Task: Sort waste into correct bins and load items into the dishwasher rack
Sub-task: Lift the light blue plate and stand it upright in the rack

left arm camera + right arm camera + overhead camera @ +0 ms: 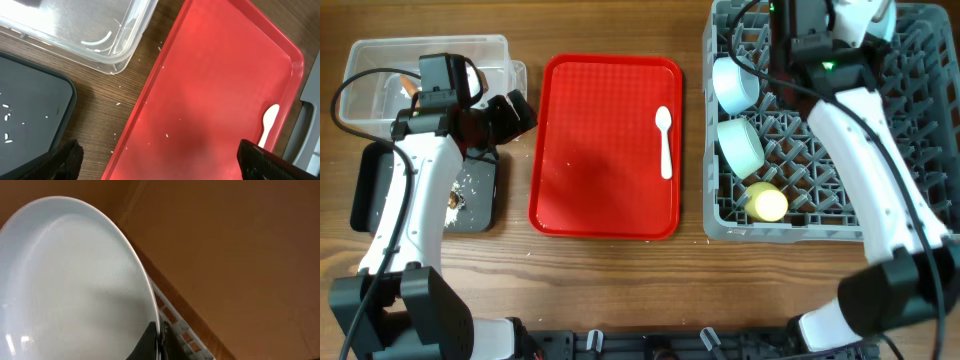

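My right gripper lowers to the left in the overhead view next, toward the rack's empty pegs beside the pale bowls, and releases the plate's rim.
My right gripper (159,340) is shut on the rim of the pale blue plate (65,280), held upright at the far edge of the grey dishwasher rack (820,225). In the overhead view this gripper (798,20) is over the rack's back. Two pale bowls (735,82) (740,143) and the yellow cup (767,202) lie in the rack's left side. The white spoon (665,140) lies on the red tray (605,190); it also shows in the left wrist view (269,122). My left gripper (165,165) is open and empty above the red tray's left edge.
The clear tub (425,70) stands at the back left, with waste inside partly hidden by my left arm. The black tray (470,195) in front of it holds rice grains and a small brown lump (453,200). Loose rice grains lie on the red tray (215,75).
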Controlling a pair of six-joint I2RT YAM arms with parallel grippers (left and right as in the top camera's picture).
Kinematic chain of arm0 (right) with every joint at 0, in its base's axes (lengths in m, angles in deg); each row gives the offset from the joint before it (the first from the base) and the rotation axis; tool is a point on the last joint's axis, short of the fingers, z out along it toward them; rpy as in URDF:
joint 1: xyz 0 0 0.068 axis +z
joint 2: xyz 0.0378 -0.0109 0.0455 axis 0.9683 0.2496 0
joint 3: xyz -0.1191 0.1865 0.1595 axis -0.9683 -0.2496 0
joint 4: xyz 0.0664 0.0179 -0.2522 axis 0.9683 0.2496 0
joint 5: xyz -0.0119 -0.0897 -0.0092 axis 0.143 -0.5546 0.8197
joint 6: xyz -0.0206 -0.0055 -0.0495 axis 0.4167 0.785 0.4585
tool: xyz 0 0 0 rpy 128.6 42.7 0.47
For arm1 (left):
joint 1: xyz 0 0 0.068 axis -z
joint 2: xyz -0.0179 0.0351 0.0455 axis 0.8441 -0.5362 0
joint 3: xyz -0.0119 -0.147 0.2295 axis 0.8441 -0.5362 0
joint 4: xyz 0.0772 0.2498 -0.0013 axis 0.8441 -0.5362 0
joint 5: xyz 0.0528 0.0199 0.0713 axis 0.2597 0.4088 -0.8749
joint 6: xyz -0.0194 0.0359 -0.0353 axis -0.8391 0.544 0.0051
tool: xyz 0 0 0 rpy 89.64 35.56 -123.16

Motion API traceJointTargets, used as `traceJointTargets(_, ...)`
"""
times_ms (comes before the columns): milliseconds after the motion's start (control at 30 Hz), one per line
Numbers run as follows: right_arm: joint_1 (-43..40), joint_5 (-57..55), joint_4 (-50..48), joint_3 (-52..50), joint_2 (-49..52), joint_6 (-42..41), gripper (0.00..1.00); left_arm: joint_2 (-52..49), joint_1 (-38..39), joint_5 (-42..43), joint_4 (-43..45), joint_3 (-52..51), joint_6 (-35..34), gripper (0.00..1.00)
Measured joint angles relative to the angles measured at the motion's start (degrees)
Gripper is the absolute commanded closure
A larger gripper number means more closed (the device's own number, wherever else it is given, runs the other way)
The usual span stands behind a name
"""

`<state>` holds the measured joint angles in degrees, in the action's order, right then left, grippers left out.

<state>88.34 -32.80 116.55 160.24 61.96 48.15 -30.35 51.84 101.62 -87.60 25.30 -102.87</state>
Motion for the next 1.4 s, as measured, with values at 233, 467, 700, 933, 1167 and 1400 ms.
traceJointTargets(233, 0.1, 8.3, 0.2, -0.1, 6.0, 2.2, 0.96, 0.0, 0.0, 0.0, 0.0, 0.0, 0.0, 0.00)
traceJointTargets(467, -0.2, 18.5, 0.0, -0.1, 6.0, 4.7, 0.96, 0.0, 0.0, 0.0, 0.0, 0.0, 0.0, 0.00)
traceJointTargets(700, -0.1, 15.9, -2.1, -0.1, 6.0, 5.1, 0.96, 0.0, 0.0, 0.0, 0.0, 0.0, 0.0, 0.00)
traceJointTargets(933, 0.2, 6.3, -6.4, -0.2, 6.0, 9.0, 0.96, 0.0, 0.0, 0.0, 0.0, 0.0, 0.0, 0.00)
traceJointTargets(1167, -1.0, 11.8, -19.0, -0.4, 6.1, 36.1, 0.96, 0.0, 0.0, 0.0, 0.0, 0.0, 0.0, 0.00)
traceJointTargets(1400, -1.2, 18.4, -17.9, -0.4, 6.4, 51.1, 0.96, 0.0, 0.0, 0.0, 0.0, 0.0, 0.0, 0.00)
